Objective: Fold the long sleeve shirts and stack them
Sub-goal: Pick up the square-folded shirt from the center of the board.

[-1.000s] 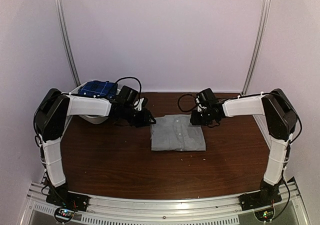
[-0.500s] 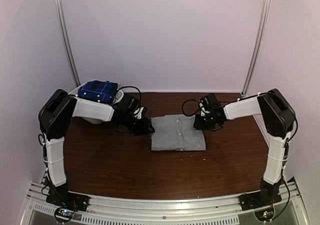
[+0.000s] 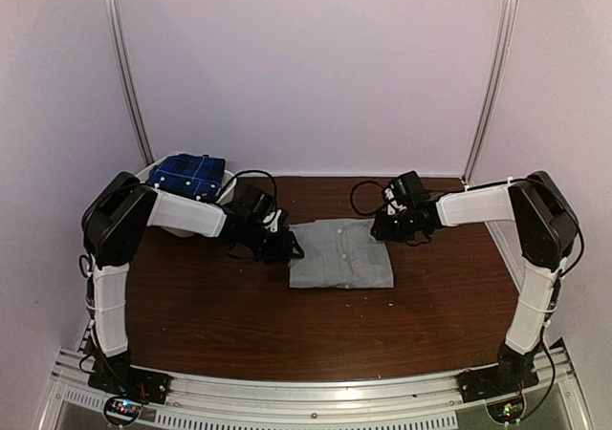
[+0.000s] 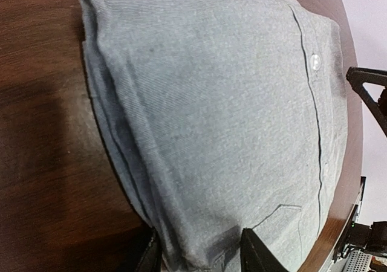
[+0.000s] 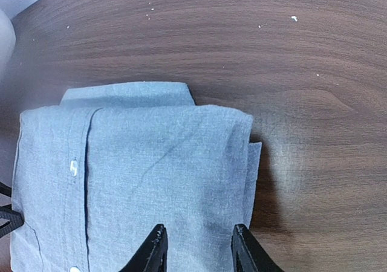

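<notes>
The folded edge of the grey shirt (image 4: 192,254) is already between the open fingers of my left gripper. My left gripper needs to stay low right there and close on the cloth.
A plain grey long sleeve shirt (image 3: 341,254) lies folded into a rectangle at the table's middle, also in the left wrist view (image 4: 217,115) and right wrist view (image 5: 139,175). My left gripper (image 3: 287,248) is at its left edge, jaws open and straddling the folded edge (image 4: 199,257). My right gripper (image 3: 381,227) is at its far right corner, jaws open over the cloth (image 5: 196,248). A dark blue plaid shirt (image 3: 188,172) sits in the white basket (image 3: 153,176) at the back left.
The brown wooden table (image 3: 239,315) spreads around the shirt. Pale walls and two metal rails (image 3: 124,67) close in the back. The arm bases stand on a rail at the near edge (image 3: 306,392).
The left gripper has moved down and inward onto the grey shirt's edge, sliding right to the left edge, the right one keeping its height at the far right corner.
</notes>
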